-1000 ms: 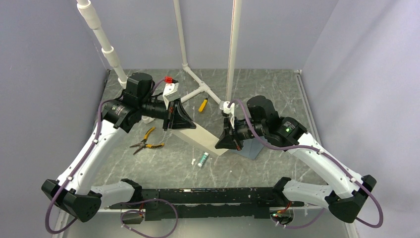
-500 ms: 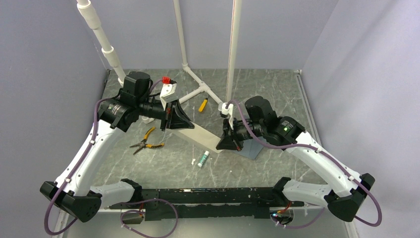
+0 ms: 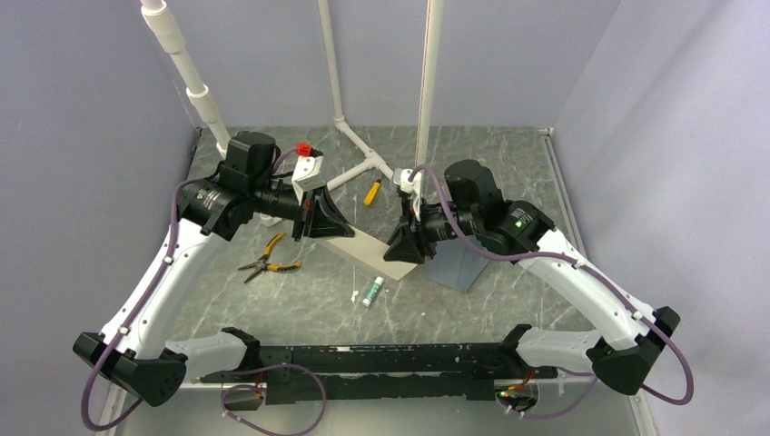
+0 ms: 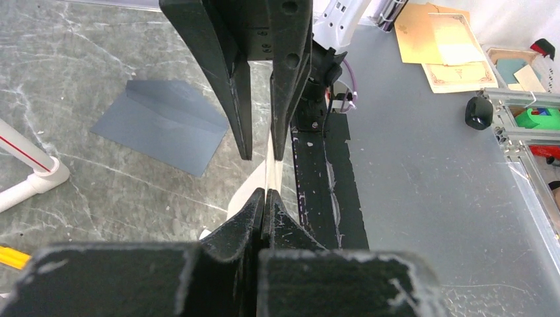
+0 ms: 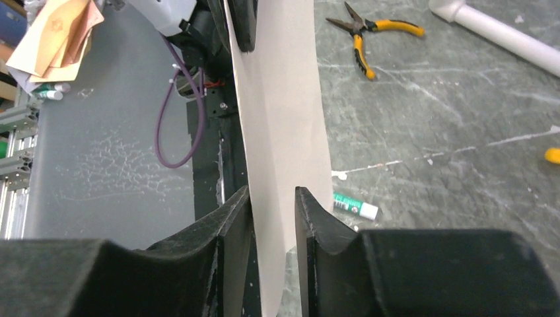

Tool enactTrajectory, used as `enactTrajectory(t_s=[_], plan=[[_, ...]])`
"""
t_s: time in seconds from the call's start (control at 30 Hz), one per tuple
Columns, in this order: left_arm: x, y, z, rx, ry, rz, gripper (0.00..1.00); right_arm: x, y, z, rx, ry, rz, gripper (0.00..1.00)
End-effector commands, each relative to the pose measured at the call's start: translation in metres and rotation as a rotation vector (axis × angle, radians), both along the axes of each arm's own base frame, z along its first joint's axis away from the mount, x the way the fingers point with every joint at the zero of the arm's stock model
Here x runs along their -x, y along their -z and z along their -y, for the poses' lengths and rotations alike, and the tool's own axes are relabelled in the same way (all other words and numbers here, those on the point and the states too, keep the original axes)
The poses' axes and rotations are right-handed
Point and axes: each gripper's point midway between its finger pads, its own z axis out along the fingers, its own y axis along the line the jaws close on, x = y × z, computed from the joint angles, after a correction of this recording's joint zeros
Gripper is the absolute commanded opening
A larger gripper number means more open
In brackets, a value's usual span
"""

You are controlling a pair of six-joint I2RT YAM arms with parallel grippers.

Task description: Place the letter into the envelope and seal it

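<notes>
The letter [image 3: 363,252] stands between my open fingers with gaps at both. Next, my right gripper rises slightly and shuts on the letter's edge near the envelope.
The letter [image 3: 363,252] shows its plain cream side and hangs on edge above the table between both grippers. My left gripper [image 3: 320,218] is shut on its left end; in the left wrist view the sheet [image 4: 272,173] runs edge-on out of my closed left gripper [image 4: 267,193]. My right gripper [image 3: 406,247] is open with its jaws on either side of the letter [image 5: 280,125]. In the right wrist view there are gaps at both fingers [image 5: 236,221]. The blue-grey envelope [image 3: 459,269] lies flat on the table under the right arm, also seen in the left wrist view [image 4: 162,125].
Yellow-handled pliers [image 3: 269,258] lie left of the letter. A green-and-white glue stick [image 3: 371,292] lies below it. A yellow-handled tool [image 3: 371,193] and white pipes [image 3: 363,168] sit at the back. Grey walls enclose the table on three sides.
My right gripper has moved left along the letter toward the left gripper, uncovering more of the envelope. The left gripper has barely moved.
</notes>
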Motion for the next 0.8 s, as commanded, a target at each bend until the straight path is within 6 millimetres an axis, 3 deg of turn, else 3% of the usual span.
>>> enactTrajectory(t_s=[0.0, 0.07, 0.13, 0.17, 0.23, 0.3, 0.47, 0.53, 0.63, 0.77], plan=[[0.010, -0.017, -0.002, 0.052, 0.039, 0.069, 0.03, 0.003, -0.035, -0.015, -0.124, -0.066, 0.042, 0.28], [0.009, -0.018, -0.002, 0.049, 0.029, 0.066, 0.02, 0.002, -0.038, -0.016, -0.143, -0.064, 0.047, 0.24], [0.005, -0.021, -0.001, 0.050, 0.007, 0.060, 0.13, 0.003, -0.041, -0.018, -0.161, -0.062, 0.045, 0.11], [0.002, -0.024, -0.001, 0.051, -0.012, 0.069, 0.28, 0.002, -0.043, -0.018, -0.170, -0.059, 0.050, 0.03], [-0.008, -0.029, -0.001, 0.048, -0.079, 0.068, 0.63, -0.007, -0.047, -0.018, -0.187, 0.008, 0.052, 0.00], [-0.031, -0.032, -0.003, 0.041, -0.230, 0.083, 0.79, -0.024, -0.053, -0.016, -0.205, 0.133, 0.062, 0.00], [-0.103, -0.048, -0.040, 0.039, -0.751, 0.145, 0.92, -0.060, -0.065, -0.006, -0.223, 0.374, 0.069, 0.00], [-0.122, -0.056, -0.058, 0.057, -0.923, 0.117, 0.93, -0.070, -0.066, -0.004, -0.224, 0.441, 0.071, 0.00], [-0.136, -0.063, -0.073, 0.088, -1.073, 0.070, 0.93, -0.087, -0.070, 0.002, -0.230, 0.549, 0.062, 0.00], [-0.141, -0.061, -0.073, 0.106, -1.093, 0.052, 0.93, -0.118, -0.080, 0.015, -0.228, 0.764, 0.031, 0.00]])
